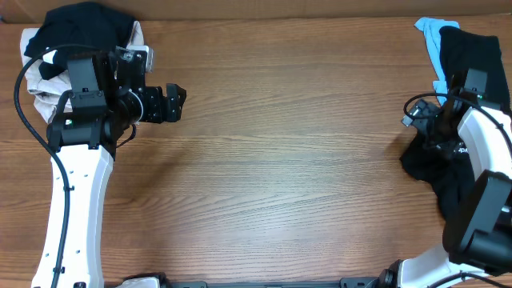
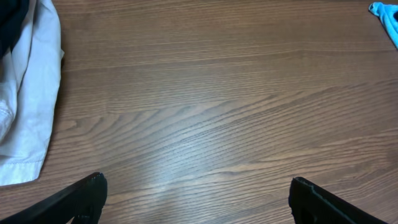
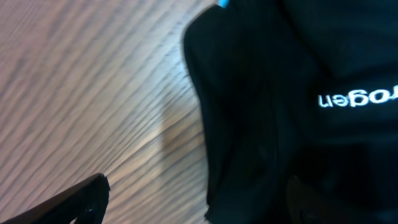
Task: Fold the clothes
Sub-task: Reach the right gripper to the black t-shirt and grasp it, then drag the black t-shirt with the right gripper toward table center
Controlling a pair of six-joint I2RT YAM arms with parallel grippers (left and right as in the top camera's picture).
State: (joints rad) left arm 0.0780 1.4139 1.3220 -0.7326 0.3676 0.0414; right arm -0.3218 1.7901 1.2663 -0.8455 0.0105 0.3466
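Note:
My right gripper needs to go down onto the bunched fold along that edge (image 3: 229, 186) of the black garment and close, since the garment's edge is still below my open fingers.
A black garment (image 1: 474, 58) lies at the table's right edge over a blue garment (image 1: 434, 34), and its lower part (image 1: 436, 172) hangs toward the front. In the right wrist view the black garment (image 3: 298, 93) fills the right side and carries white lettering. My right gripper (image 1: 416, 120) (image 3: 199, 194) is open at the garment's left edge, with one finger over the wood and the other over the cloth. My left gripper (image 1: 173, 102) (image 2: 196, 190) is open and empty above bare wood. A pile with a black garment (image 1: 80, 24) and a white garment (image 1: 36, 76) (image 2: 28, 93) lies at the back left.
The wooden table (image 1: 296, 144) stretches between the two arms. The blue garment's tip shows at the top right of the left wrist view (image 2: 385, 12). Black cables run along both arms.

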